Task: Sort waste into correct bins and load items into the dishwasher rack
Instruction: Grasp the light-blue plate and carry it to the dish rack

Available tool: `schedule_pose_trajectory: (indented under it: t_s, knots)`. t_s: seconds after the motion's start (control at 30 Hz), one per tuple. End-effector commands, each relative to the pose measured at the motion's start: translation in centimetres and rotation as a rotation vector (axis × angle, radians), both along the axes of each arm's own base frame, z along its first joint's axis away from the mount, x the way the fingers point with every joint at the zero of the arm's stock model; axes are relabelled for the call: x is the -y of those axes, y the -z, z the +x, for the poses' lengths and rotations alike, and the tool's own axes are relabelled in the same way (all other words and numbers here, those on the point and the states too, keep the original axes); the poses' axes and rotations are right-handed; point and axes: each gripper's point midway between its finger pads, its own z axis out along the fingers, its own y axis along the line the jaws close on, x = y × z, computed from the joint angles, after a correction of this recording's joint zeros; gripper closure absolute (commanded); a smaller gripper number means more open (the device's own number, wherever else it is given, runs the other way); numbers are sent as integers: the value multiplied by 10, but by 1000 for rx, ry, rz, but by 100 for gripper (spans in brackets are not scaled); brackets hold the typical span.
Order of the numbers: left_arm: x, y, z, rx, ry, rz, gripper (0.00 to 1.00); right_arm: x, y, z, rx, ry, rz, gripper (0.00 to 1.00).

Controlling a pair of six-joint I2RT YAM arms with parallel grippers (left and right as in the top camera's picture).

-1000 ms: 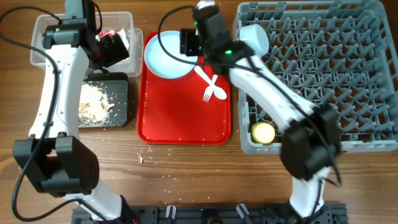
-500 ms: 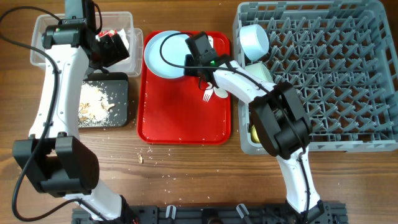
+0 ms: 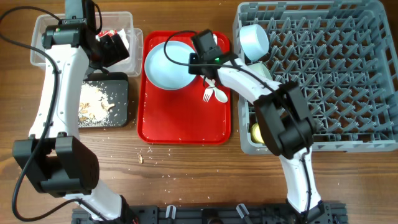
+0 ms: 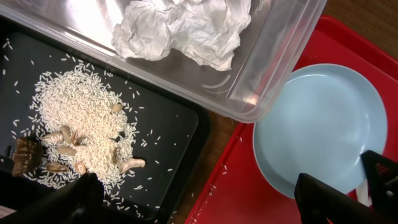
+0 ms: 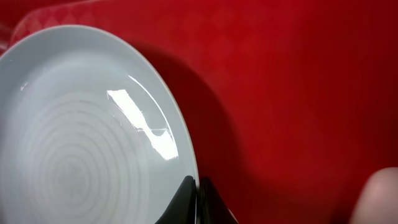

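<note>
The right gripper tilts the plate [image 3: 165,67] up past the pale blue bowl next, down into the rack, and frees it. The rack's wires beside the bowl stand empty.
The pale blue plate [image 3: 165,67] [image 5: 81,137] [image 4: 320,124] lies at the back of the red tray [image 3: 186,124]. My right gripper [image 3: 195,62] [image 5: 198,186] is shut on the plate's right rim, one finger above it and one below. A white fork and spoon [image 3: 212,91] lie just right of it. My left gripper [image 3: 112,47] [image 4: 202,202] hangs open and empty over the clear tub [image 3: 41,26] and the black tray [image 3: 119,82]. Crumpled tissue [image 4: 186,25] and a wrapper [image 3: 111,34] sit in the tub. Rice and food scraps [image 4: 81,124] lie in the black tray.
The grey dishwasher rack [image 3: 323,74] fills the right side. It holds a pale blue bowl [image 3: 254,38] at its back left and a yellow cup [image 3: 256,132] at its front left. Crumbs [image 3: 142,157] dot the wood in front of the red tray.
My right gripper came straight down to the plate and shut on its right rim. The plate slid slightly toward the front. The left arm stayed still.
</note>
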Motion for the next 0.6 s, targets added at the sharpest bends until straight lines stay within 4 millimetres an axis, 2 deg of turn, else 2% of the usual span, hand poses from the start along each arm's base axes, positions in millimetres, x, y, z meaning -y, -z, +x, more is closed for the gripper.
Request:
schedule_pose_trajectory:
  t_s: [0.0,0.07,0.13,0.2,0.23,0.3,0.4,0.47,0.57]
  knots:
    - [-3,-11,3,31,-5,14,0,12,-109,11,199,-69,16,96]
    - [-3,-11,3,31,-5,14,0,24,-169,4,302,-93,3,95]
    - [-3,-11,3,31,-5,14,0,50,-217,-3,387,-42,-56,96]
    - [-3,-11,3,31,-5,14,0,106,-274,-19,494,107,-222,96]
    - [-3,-11,3,31,-5,15,0,133,-294,-29,528,164,-325,96]
    - [-3,-11,3,31,-5,14,0,181,-322,-49,554,271,-518,96]
    - [-3,-11,3,31,-5,14,0,235,-340,-74,513,353,-769,96]
    - [-3,-11,3,31,-5,14,0,257,-333,-81,430,298,-917,96]
    - [-3,-11,3,31,-5,14,0,284,-316,-81,321,246,-1025,96]
